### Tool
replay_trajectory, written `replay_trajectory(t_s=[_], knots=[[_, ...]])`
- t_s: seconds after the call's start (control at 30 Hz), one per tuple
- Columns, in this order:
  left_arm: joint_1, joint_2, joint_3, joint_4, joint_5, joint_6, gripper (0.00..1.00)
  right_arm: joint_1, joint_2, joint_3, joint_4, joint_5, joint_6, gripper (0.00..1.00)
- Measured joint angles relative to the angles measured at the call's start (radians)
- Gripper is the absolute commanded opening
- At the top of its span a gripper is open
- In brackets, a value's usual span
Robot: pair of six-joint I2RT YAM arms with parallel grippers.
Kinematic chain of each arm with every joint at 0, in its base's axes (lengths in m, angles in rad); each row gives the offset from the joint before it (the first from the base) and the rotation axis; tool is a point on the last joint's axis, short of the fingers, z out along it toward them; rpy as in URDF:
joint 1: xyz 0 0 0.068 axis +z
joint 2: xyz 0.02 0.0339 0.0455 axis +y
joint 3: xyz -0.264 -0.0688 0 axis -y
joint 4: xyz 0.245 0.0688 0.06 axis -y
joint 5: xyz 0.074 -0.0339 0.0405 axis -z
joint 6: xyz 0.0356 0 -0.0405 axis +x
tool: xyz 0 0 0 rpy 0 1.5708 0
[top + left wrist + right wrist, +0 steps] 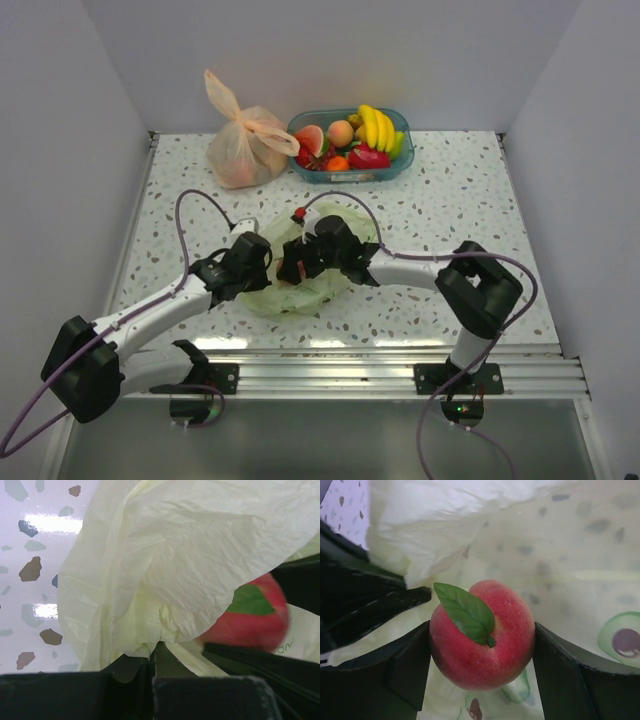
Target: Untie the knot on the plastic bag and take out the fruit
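Note:
The robot's right gripper will next lift the peach, carry it outward, lower it inside the basket's near rim (352,166) and let it go, because the blue basket of fruit stands outward.
The pale green plastic bag (300,297) lies crumpled on the table between both arms, and its knot is not visible in any view. My left gripper (152,652) is shut on a fold of the bag's film (190,555), at the bag's left side (262,262). My right gripper (482,645) reaches into the bag from the right (300,265). Both its fingers press the sides of one fruit, a red peach (482,635) with a green leaf. The same peach (250,622) shows under the lifted film in the left wrist view.
A tied peach-orange bag (245,140) stands at the back left. Beside it is a blue basket (352,178) holding bananas and other fruit. A small red thing (299,213) is part of my right gripper. An aluminium rail (380,370) runs along the near edge.

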Motion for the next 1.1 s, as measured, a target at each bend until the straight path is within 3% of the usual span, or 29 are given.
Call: replay_trajectory(t_s=[0.2, 0.37, 0.57, 0.77, 1.1], knots=[[0.015, 0.001, 0.002, -0.001, -0.001, 0.045, 0.0, 0.0, -0.209, 0.006, -0.165, 0.074, -0.08, 0.1], [0.018, 0.003, 0.016, 0.0, -0.002, 0.085, 0.0, -0.023, -0.305, 0.113, -0.362, 0.167, -0.178, 0.1], [0.018, 0.003, 0.018, 0.016, 0.028, 0.139, 0.0, -0.206, -0.29, 0.327, -0.471, 0.29, -0.271, 0.1], [0.018, 0.003, 0.019, 0.06, 0.117, 0.199, 0.0, -0.37, -0.094, 0.587, -0.446, 0.399, -0.329, 0.12], [0.018, 0.004, 0.021, 0.115, 0.24, 0.27, 0.0, -0.434, 0.37, 0.982, -0.414, 0.443, -0.436, 0.15]])
